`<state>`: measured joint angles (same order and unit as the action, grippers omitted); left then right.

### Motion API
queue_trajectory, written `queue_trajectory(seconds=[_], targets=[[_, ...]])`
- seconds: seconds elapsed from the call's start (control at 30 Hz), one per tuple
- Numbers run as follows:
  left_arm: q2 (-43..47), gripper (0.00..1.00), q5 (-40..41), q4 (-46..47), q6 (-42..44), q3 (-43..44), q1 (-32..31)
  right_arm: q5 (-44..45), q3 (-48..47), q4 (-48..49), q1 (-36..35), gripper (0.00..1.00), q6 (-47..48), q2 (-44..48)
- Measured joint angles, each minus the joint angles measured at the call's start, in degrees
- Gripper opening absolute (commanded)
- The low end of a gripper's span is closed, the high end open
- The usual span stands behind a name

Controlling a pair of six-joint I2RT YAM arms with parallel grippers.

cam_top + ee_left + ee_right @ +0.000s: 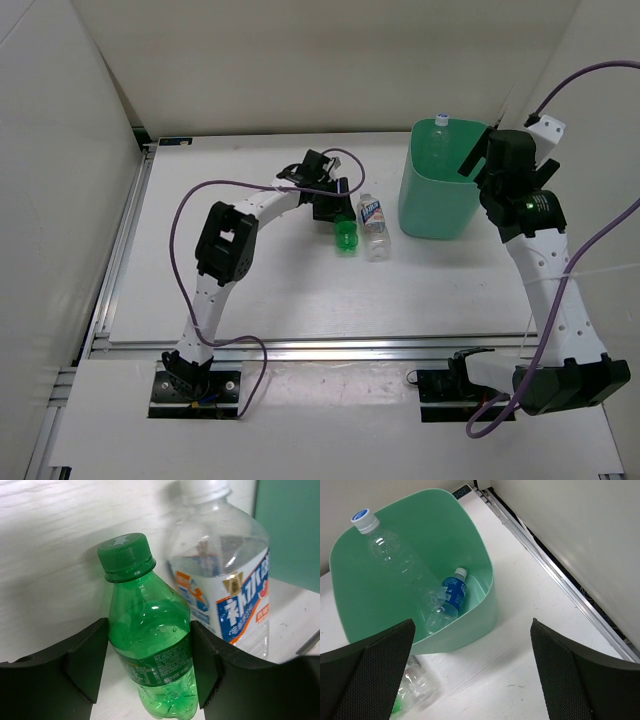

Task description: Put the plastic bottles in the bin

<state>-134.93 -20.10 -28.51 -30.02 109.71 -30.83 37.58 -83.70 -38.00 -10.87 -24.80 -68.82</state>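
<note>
My left gripper is below the bin's rim, which is to its right in the top view, so it should next lift over the bin's opening (432, 156) to release the green bottle.
A green bottle (346, 238) with a green cap lies on the table. My left gripper (335, 212) is shut on its body (150, 630), with a finger (87, 662) against each side. A clear bottle with a blue label (374, 228) lies right beside it (225, 580). The mint-green bin (432, 205) stands to the right. It holds a tall clear bottle (395, 555), whose cap pokes above the rim (441, 120), and a small blue-labelled bottle (451, 592). My right gripper (478, 165) is open and empty above the bin's right side (472, 625).
White walls close in the table at the back and both sides. A metal rail (555, 575) runs along the right edge near the bin. Purple cables (190, 205) loop from both arms. The bin's wall (290, 530) stands just past the clear bottle.
</note>
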Motion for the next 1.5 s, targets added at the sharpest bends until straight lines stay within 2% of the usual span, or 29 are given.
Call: queue_trajectory(seconds=[0.1,0.23,0.3,0.4,0.43,0.5,0.6,0.77,1.07,1.23,1.5], targets=[[0.9,0.36,1.0,-1.0,-1.3,-0.2,1.3,0.4,0.5,0.2,0.0,1.00,0.2,0.0],[2.6,0.36,4.3,-3.4,-5.0,3.7,3.7,1.6,1.2,0.7,0.0,1.00,0.2,0.0],[2.6,0.38,6.1,-4.3,-6.6,10.5,4.7,2.6,1.8,1.0,0.1,1.00,0.3,0.0],[1.8,0.41,6.8,-4.2,-8.5,26.6,5.9,4.3,2.8,1.7,0.9,1.00,0.4,0.0],[1.3,0.41,6.5,-2.3,-9.0,32.5,6.0,5.1,3.0,1.8,1.2,1.00,0.4,0.1],[2.4,0.42,4.7,2.8,-10.8,38.1,5.9,6.9,3.5,2.1,1.5,1.00,0.5,0.2],[5.6,0.42,0.7,11.6,-13.8,37.9,5.4,8.9,3.9,2.1,1.9,1.00,0.7,0.9],[3.5,0.44,-1.6,20.5,-14.4,39.1,2.1,11.7,3.9,2.1,2.6,1.00,1.2,3.5],[-4.4,0.48,0.2,26.9,-13.8,37.7,-5.9,12.3,5.6,2.0,3.8,1.00,1.2,11.1],[-5.2,0.48,1.6,28.7,-14.2,35.7,-6.0,11.2,7.6,1.0,6.4,1.00,1.0,13.7],[-5.5,0.49,4.5,30.6,-14.4,35.1,-5.8,9.7,7.6,0.3,6.7,1.00,1.1,13.8]])
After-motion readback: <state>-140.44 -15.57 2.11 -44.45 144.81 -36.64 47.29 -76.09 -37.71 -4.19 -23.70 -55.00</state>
